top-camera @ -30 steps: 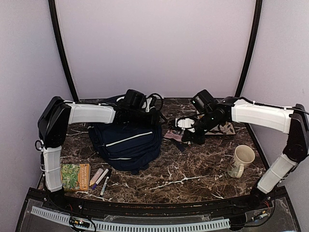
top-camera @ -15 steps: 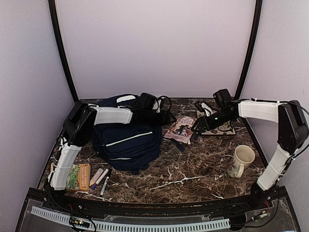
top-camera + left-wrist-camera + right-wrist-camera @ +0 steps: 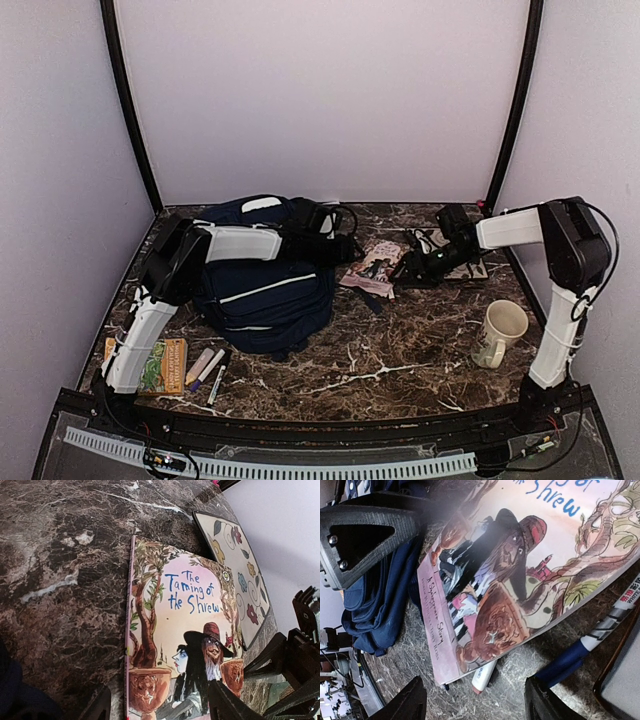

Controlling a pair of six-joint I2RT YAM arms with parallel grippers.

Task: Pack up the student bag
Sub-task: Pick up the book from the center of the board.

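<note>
The robot's right gripper will next tilt and move onto the edge of the picture book by the flowered pad, as that edge is to the gripper's left in the top view.
The student bag, navy with thin white stripes, lies at the back left of the table, and a fold of it shows in the right wrist view. A picture book, "The Taming of the Shrew", lies flat just right of it. My left gripper reaches over the bag and hangs open above the book's near edge. From the other side my right gripper stands open over the book's corner, holding nothing.
A white pen sticks out from under the book, and a blue marker lies beside it. A flowered pad sits right of the book. Also on the marble table: a cream mug, a green book and markers.
My right gripper has opened and let the picture book down onto the table, and its arm has drawn back to the right. The left gripper has swung right over the bag to the book.
</note>
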